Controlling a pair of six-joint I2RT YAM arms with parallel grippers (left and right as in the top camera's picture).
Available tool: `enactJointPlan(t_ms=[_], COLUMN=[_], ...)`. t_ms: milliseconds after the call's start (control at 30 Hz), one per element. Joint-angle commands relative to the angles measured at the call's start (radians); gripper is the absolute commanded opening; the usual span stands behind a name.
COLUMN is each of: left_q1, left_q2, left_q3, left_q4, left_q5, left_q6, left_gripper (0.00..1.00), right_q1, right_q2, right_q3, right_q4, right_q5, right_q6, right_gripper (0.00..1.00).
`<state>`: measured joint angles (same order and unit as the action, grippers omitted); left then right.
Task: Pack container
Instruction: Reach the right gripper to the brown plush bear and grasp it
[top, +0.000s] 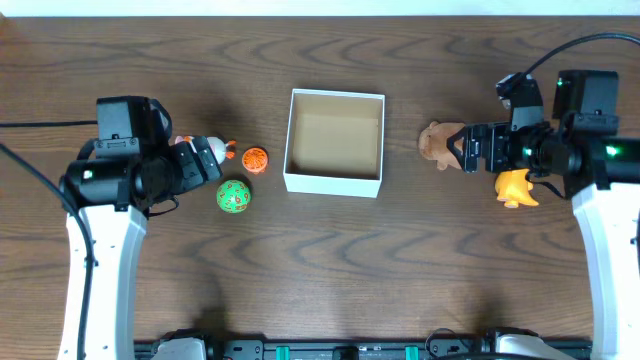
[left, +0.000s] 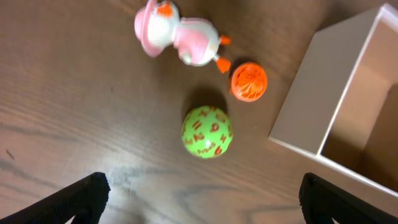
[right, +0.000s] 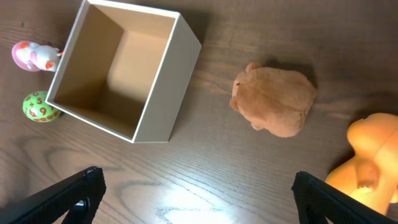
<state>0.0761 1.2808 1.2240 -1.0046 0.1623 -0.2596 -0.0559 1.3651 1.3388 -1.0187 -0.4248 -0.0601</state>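
Note:
My right gripper reaches down toward the box to the brown plush toy next and straddles its uncrowded body with open fingers.
The container is a square white box with a brown inside, standing empty mid-table; it also shows in the left wrist view and the right wrist view. To its left lie a pink-and-white duck toy, a small orange ball and a green numbered ball. To its right lie a brown plush toy and an orange-yellow toy. My left gripper is open and empty beside the green ball. My right gripper is open and empty beside the plush.
Everything rests on a dark wooden table. Black cables run at the far left and the top right. The duck toy and the green ball also show past the box in the right wrist view.

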Motion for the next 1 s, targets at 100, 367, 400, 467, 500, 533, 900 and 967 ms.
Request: enactJointPlan(t_ms=[100, 367, 400, 467, 500, 533, 900, 967], left_q1=[0.003, 0.003, 0.003, 0.003, 0.003, 0.003, 0.003, 0.003], left_q2=[0.014, 0.014, 0.014, 0.014, 0.014, 0.014, 0.014, 0.014], left_q3=[0.021, 0.021, 0.021, 0.021, 0.021, 0.021, 0.021, 0.021], left_q4=[-0.016, -0.016, -0.016, -0.016, -0.018, -0.021, -0.034, -0.034], left_q5=[0.013, 0.010, 0.010, 0.010, 0.010, 0.010, 0.010, 0.010], left_q6=[0.020, 0.046, 0.046, 0.046, 0.046, 0.046, 0.046, 0.046], left_gripper=[0.98, 0.98, 0.98, 0.98, 0.98, 0.98, 0.98, 0.98], right_q1=[0.011, 0.028, 0.039, 0.064, 0.079, 0.094, 0.150, 0.143], right_q2=[0.090, 0.280, 0.310, 0.364, 0.390, 0.414, 0.636, 0.666], right_q3=[0.014, 0.014, 0.014, 0.016, 0.018, 0.023, 0.075, 0.075], right_q4=[0.042, 0.163, 0.187, 0.226, 0.245, 0.261, 0.296, 0.306], right_q5=[0.153, 0.219, 0.219, 0.241, 0.280, 0.314, 0.530, 0.519], right_q6=[0.150, 0.156, 0.130, 0.061, 0.059, 0.059, 0.152, 0.166], right_gripper=[0.99, 0.99, 0.99, 0.99, 0.99, 0.99, 0.99, 0.99])
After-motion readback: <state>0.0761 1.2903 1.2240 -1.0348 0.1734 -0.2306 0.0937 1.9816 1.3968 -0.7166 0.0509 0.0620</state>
